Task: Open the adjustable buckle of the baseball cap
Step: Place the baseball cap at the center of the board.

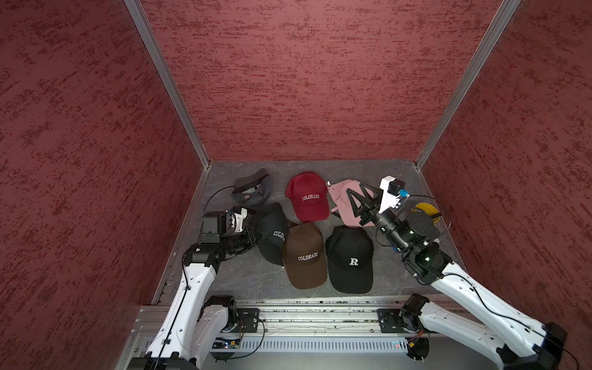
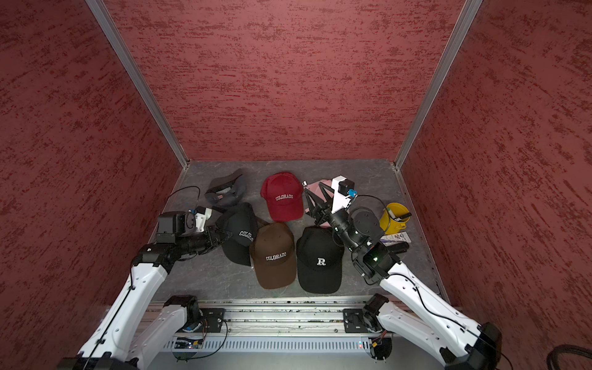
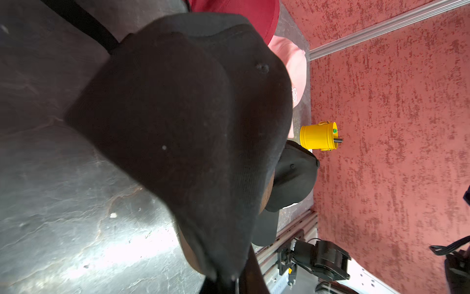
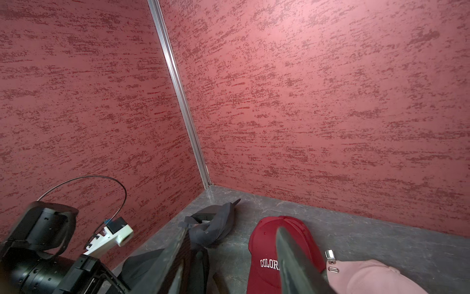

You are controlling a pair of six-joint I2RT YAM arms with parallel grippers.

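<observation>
I will next move my left gripper away from the brown cap and down toward the bare grey floor to release the black cap, as both caps crowd together.
Several baseball caps lie on the grey floor (image 1: 230,275). A black "COLORADO" cap (image 1: 272,234) (image 2: 238,230) stands tipped at the left and fills the left wrist view (image 3: 190,114). My left gripper (image 1: 258,236) (image 2: 226,235) (image 3: 229,282) is shut on its edge fabric; this cap's buckle is hidden. My right gripper (image 1: 354,189) (image 2: 315,192) (image 4: 232,230) hangs open above the pink cap (image 1: 350,221) (image 4: 368,277), holding nothing. A silver buckle (image 1: 328,184) (image 2: 304,183) (image 4: 329,254) shows at the pink cap's back, just left of that gripper's fingers (image 4: 292,254).
A red cap (image 1: 309,198), a brown cap (image 1: 304,253) and a black "R" cap (image 1: 350,256) crowd the middle, and a crumpled grey cap (image 1: 254,189) lies at the back left. A yellow cup (image 2: 394,217) stands by the right wall. Red walls close three sides; a metal rail (image 1: 304,315) runs along the front.
</observation>
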